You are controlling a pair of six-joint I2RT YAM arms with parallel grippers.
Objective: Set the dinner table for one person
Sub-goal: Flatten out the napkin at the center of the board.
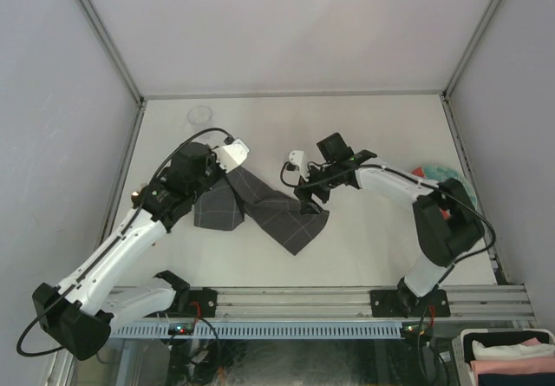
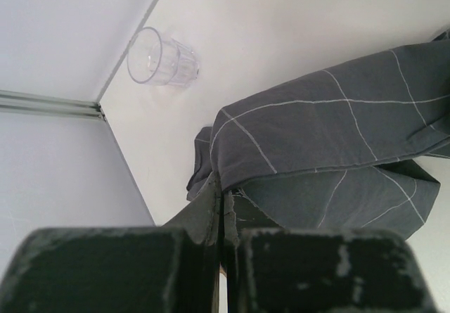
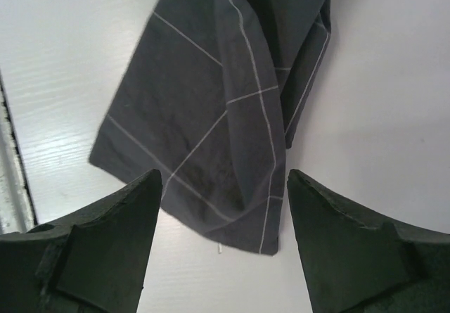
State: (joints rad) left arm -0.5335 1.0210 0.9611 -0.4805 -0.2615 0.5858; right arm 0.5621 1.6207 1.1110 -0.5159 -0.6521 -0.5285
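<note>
The robot's right gripper has to go down around the folded edge at the cloth's opposite corner (image 1: 322,213) (image 3: 259,199) and close, because that corner is below it, between its open fingers.
A dark grey checked cloth (image 1: 269,211) lies crumpled on the off-white dinner table (image 1: 373,130), near the middle. My left gripper (image 1: 217,180) is shut on the cloth's left edge; in the left wrist view the pinched fabric (image 2: 323,130) stretches away from the closed gripper (image 2: 223,202). My right gripper (image 1: 310,193) hovers over the cloth's right end. In the right wrist view it is open (image 3: 223,179), its fingers either side of a cloth corner (image 3: 211,116) and not touching it. A clear glass (image 1: 201,114) stands at the far left, and also shows in the left wrist view (image 2: 162,58).
A teal plate (image 1: 440,174) sits at the right edge of the table, partly hidden by my right arm. Grey metal rails (image 1: 130,156) edge the table, with walls behind. A bin of folded cloths (image 1: 510,356) stands off the table at the lower right.
</note>
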